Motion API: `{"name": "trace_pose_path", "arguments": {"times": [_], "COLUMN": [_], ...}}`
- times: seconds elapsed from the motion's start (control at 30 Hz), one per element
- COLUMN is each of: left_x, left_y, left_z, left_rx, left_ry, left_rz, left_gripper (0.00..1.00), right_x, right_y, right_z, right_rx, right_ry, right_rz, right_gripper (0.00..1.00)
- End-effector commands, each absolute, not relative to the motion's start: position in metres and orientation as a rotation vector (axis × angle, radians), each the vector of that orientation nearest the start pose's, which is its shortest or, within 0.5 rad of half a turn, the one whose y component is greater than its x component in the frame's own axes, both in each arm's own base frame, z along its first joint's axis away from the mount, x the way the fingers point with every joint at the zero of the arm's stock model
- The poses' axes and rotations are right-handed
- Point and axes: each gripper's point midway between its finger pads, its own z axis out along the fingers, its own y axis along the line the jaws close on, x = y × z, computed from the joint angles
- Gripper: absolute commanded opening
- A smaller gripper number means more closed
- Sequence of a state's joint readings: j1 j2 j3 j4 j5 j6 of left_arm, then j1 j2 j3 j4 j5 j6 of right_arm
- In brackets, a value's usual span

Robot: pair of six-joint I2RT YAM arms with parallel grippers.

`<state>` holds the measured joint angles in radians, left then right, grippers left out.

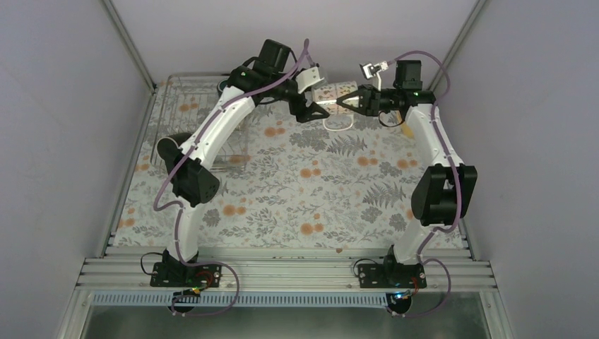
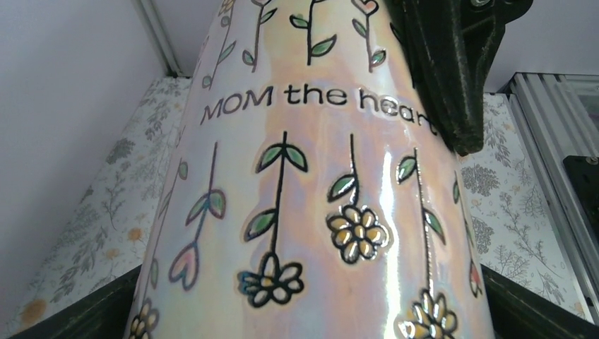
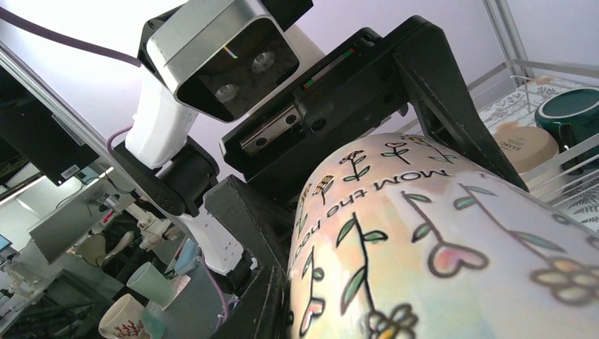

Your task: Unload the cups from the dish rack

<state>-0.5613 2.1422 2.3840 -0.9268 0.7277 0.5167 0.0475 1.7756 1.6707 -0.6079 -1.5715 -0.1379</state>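
Note:
The mug goes to the right in the top view and lower next, as my right gripper swings there, tilting, to release it beside the yellow item, where the cloth is clear.
A pale pearly mug (image 1: 337, 90) with drawn flowers and the words "MOM the heart" is held in the air over the far middle of the table, between both grippers. Its handle (image 1: 339, 125) hangs toward the table. My left gripper (image 1: 311, 106) is shut on the mug, which fills the left wrist view (image 2: 318, 176). My right gripper (image 1: 348, 101) grips it from the other side; one of its fingers (image 2: 452, 78) lies on the mug's wall. The wire dish rack (image 1: 185, 92) stands at the far left. A dark green mug (image 3: 576, 116) and a cream-beige mug (image 3: 526, 145) sit in it.
A floral cloth (image 1: 304, 191) covers the table. Grey walls close in the left, right and back. Metal rails (image 1: 282, 272) run along the near edge by the arm bases. My left arm (image 1: 212, 134) stretches over the rack.

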Motion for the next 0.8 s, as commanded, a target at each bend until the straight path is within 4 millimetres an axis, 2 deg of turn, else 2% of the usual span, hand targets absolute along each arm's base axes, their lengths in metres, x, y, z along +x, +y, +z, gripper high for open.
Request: {"name": "trace_pose_path", "arguments": {"times": [0.0,0.07,0.1,0.13,0.27,0.3,0.47,0.6,0.67,0.73,0.77], "left_x": [0.443,0.451,0.455,0.459,0.47,0.472,0.475,0.472,0.471,0.472,0.47], "left_y": [-0.374,-0.363,-0.356,-0.349,-0.318,-0.308,-0.257,-0.214,-0.191,-0.171,-0.169], "left_z": [0.286,0.287,0.288,0.291,0.312,0.318,0.339,0.348,0.345,0.345,0.343], "left_rx": [1.325,1.304,1.287,1.266,1.209,1.199,1.142,1.122,1.112,1.088,1.088], "left_ry": [1.827,1.842,1.849,1.856,1.847,1.843,1.865,1.866,1.877,1.892,1.898], "left_rz": [-0.578,-0.502,-0.454,-0.398,-0.165,-0.098,0.182,0.419,0.55,0.602,0.585], "left_gripper": [0.67,0.84,0.97,1.0,1.0,1.0,1.0,1.0,1.0,1.0,1.0], "right_x": [0.319,0.321,0.322,0.326,0.366,0.379,0.417,0.438,0.444,0.442,0.437], "right_y": [0.182,0.18,0.178,0.177,0.177,0.174,0.155,0.14,0.132,0.126,0.124], "right_z": [0.42,0.423,0.423,0.421,0.404,0.396,0.368,0.359,0.359,0.367,0.371], "right_rx": [-1.079,-1.061,-1.053,-1.039,-1.008,-0.997,-0.956,-0.928,-0.927,-0.928,-0.93], "right_ry": [1.4,1.427,1.437,1.453,1.578,1.631,1.79,1.874,1.906,1.882,1.862], "right_rz": [1.745,1.658,1.62,1.576,1.245,1.18,0.925,0.743,0.669,0.7,0.737], "right_gripper": [0.03,0.03,0.03,0.03,0.03,0.03,0.03,0.03,0.03,0.03,0.03]}}
